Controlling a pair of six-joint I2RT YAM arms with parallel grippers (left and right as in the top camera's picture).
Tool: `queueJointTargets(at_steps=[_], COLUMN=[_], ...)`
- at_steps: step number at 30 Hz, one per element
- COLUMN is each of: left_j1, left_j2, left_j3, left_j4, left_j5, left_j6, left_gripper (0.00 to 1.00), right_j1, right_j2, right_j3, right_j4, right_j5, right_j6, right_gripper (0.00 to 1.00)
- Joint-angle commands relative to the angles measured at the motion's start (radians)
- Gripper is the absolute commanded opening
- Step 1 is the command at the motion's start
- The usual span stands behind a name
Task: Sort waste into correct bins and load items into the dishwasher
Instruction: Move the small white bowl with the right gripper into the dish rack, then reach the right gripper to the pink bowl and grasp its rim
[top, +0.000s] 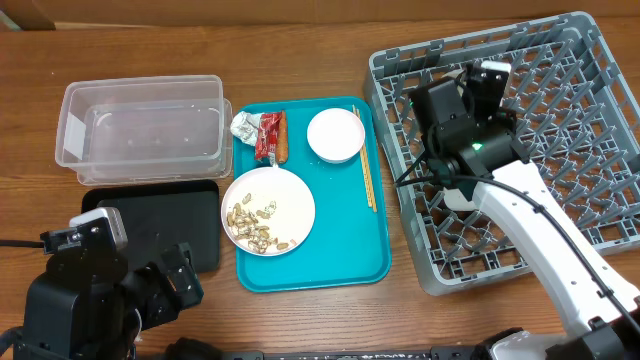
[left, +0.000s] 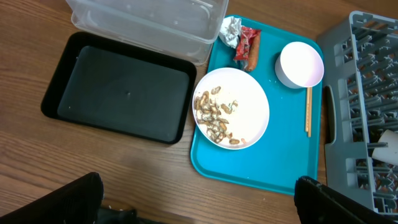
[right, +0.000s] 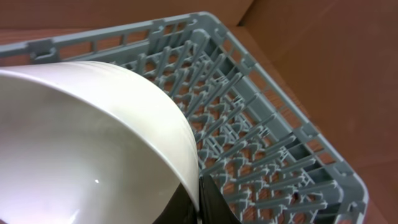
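My right gripper should next lower the white cup (right: 93, 124) among the grey dish rack's empty upright wires below and release the cup's rim.
My right gripper (top: 478, 88) is shut on the rim of a white cup (right: 93, 124) and holds it over the grey dish rack (top: 570, 140); its fingers pinch the cup wall (right: 199, 199). My left gripper (left: 199, 208) is wide open and empty above bare table, in front of the black tray (top: 190, 225). On the teal serving tray (top: 350, 250) are a white plate (top: 290, 205) with nut shells (top: 255, 222), a pale bowl (top: 335, 135), chopsticks (top: 367, 175), a silvery wrapper (top: 243, 126), a red wrapper (top: 266, 135) and a sausage piece (top: 282, 140). The clear tub (top: 140, 130) is empty.
The rack's upright pegs (right: 267, 137) stand close under the held cup. The black tray (left: 118, 93) lies empty between the tub and the table's front edge. The teal tray's right rim lies close to the rack's left wall (left: 329, 118).
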Motion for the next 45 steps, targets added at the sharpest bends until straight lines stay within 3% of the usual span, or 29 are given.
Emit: queueJointTargets(at_steps=[1,14,20,29,33,36,38,40,45], left_j1=[0.002,0.002,0.002,0.002,0.002,0.002,0.002,0.002,0.002], left_j2=[-0.002,-0.002,-0.002,-0.002,-0.002,-0.002,-0.002,-0.002,-0.002], left_j3=[0.01,0.01,0.01,0.01,0.01,0.01,0.01,0.01,0.01], left_j4=[0.002,0.002,0.002,0.002,0.002,0.002,0.002,0.002,0.002], left_j5=[-0.021,-0.021,-0.021,-0.021,-0.021,-0.021,-0.021,-0.021,-0.021], left_j6=[-0.012,-0.012,-0.012,-0.012,-0.012,-0.012,-0.012,-0.012,-0.012], left_gripper=[1.0,1.0,1.0,1.0,1.0,1.0,1.0,1.0,1.0], right_j1=[-0.037,-0.047,-0.037,0.09,0.132,0.154,0.172,0.187,0.199], right_j2=[0.051,0.264,0.279,0.28,0.279,0.278,0.27,0.253,0.167], right_j3=[0.024,0.024,0.024,0.024,0.024,0.028,0.043,0.075,0.213], right_j4=[0.027,-0.004,-0.021,-0.124,-0.158,-0.198,-0.248,-0.308,-0.369], right_j5=[0.066,0.218,0.229,0.229,0.22,0.212,0.208,0.17,-0.159], right_j6=[-0.052,-0.043,-0.04,-0.038,-0.013,-0.013,0.024,0.073,0.089], right_gripper=[0.04,0.04,0.04,0.04,0.24,0.56,0.66,0.69,0.72])
